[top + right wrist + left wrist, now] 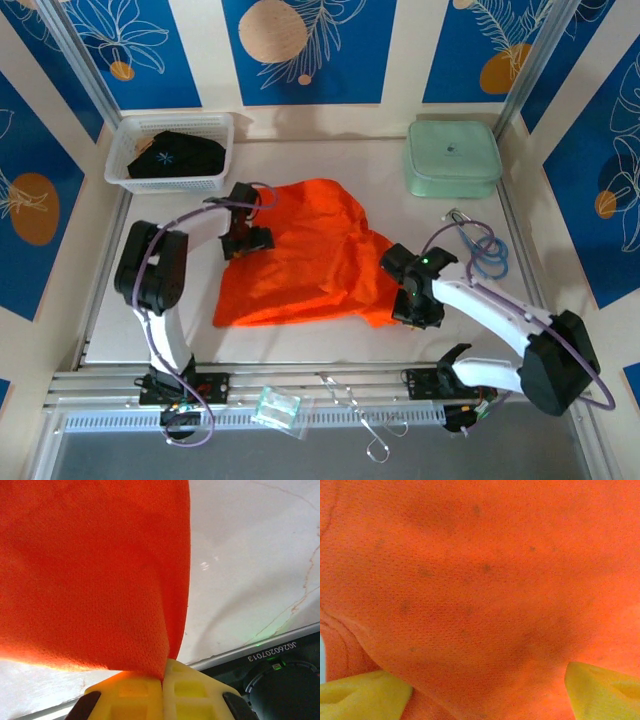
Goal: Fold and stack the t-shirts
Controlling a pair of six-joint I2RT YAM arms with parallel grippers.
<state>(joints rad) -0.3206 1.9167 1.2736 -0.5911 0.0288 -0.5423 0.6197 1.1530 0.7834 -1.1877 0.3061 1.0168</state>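
Observation:
My right gripper eases sideways away from the shirt's middle next and releases the lifted fold there, since bare tabletop lies just beside it toward the cable loop.
The bright orange t-shirt lies rumpled across the middle of the white table. My left gripper rests low on its left edge. In the left wrist view that gripper is open, its yellow fingers set wide apart with orange cloth spread between them. My right gripper is at the shirt's right corner. In the right wrist view it is shut on a lifted fold of the orange t-shirt. The black t-shirt with a small light-blue mark lies in the white mesh basket.
A pale green lidded container stands at the back right. A blue cable loop lies behind the right arm. A clear plastic piece and wire hooks sit on the front rail.

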